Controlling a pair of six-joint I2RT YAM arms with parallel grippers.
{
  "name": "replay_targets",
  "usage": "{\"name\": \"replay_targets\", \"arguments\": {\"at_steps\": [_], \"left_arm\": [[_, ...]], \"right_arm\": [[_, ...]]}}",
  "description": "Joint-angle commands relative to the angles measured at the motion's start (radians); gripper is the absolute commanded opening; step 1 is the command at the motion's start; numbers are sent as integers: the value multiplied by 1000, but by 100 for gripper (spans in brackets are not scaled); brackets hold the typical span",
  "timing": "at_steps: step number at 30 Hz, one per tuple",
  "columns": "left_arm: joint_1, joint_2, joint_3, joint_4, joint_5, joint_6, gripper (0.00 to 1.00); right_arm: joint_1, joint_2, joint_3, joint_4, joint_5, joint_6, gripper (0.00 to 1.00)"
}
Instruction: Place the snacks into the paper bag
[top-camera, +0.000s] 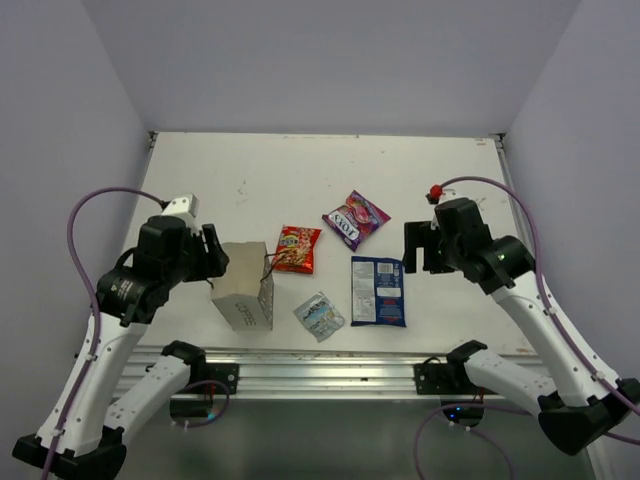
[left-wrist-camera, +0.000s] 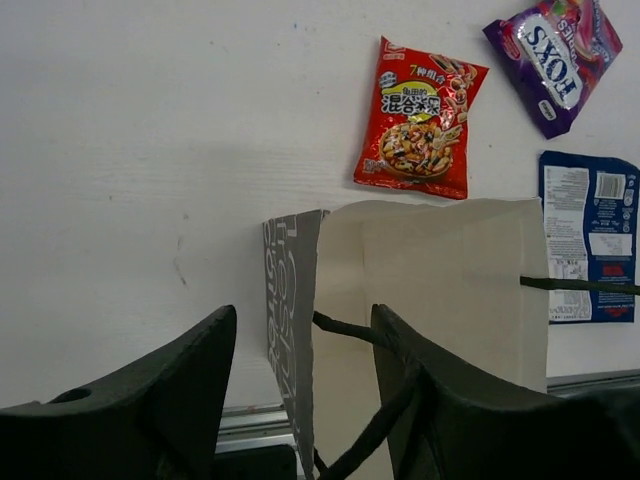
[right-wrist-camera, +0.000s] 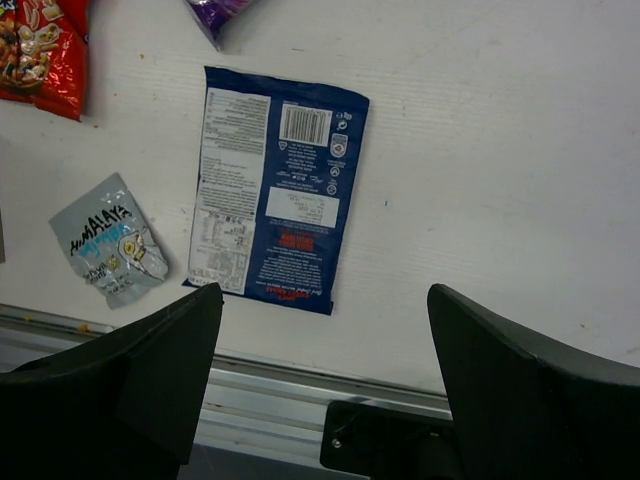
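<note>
The dark blue packet has bare tabletop beside it that leaves that side clear, so my right gripper will next go down toward it and close across the packet's long edge (top-camera: 401, 279) (right-wrist-camera: 353, 158) beside the barcode.
The white paper bag (top-camera: 243, 287) stands open at the left of the table. My left gripper (top-camera: 215, 262) is open and straddles the bag's printed left wall (left-wrist-camera: 290, 300), one finger outside and one inside by a dark string handle (left-wrist-camera: 345, 328). The red-orange packet (top-camera: 297, 249) lies just beyond the bag, the purple-pink packet (top-camera: 355, 218) farther back right. The dark blue packet (top-camera: 378, 290) and the silvery light-blue packet (top-camera: 319, 315) lie right of the bag. My right gripper (top-camera: 420, 250) is open and empty, above the table just right of the dark blue packet (right-wrist-camera: 275, 190).
A metal rail (top-camera: 320, 365) runs along the table's near edge, close under both grippers. Grey walls close in the table (top-camera: 250, 180) at the left, back and right. The bag's second string handle (left-wrist-camera: 580, 285) stretches across its right side.
</note>
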Motion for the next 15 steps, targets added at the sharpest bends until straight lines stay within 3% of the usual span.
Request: {"name": "replay_targets", "arguments": {"at_steps": [1, 2, 4, 7, 10, 11, 15], "left_arm": [[0, 13, -32, 47, 6, 24, 59], [0, 13, -35, 50, 5, 24, 49], [0, 16, -40, 55, 2, 29, 41], [0, 22, -44, 61, 5, 35, 34], [0, 28, -54, 70, 6, 38, 12], [0, 28, -57, 72, 6, 38, 0], [0, 31, -63, 73, 8, 41, 0]], "right_arm": [[4, -10, -19, 35, 17, 12, 88], [3, -6, -22, 34, 16, 15, 88], [3, -1, -34, 41, 14, 17, 88], [3, 8, -57, 50, 12, 20, 88], [3, 16, -96, 76, 12, 21, 88], [3, 19, -110, 86, 15, 21, 88], [3, 45, -200, 164, 29, 33, 91]]}}
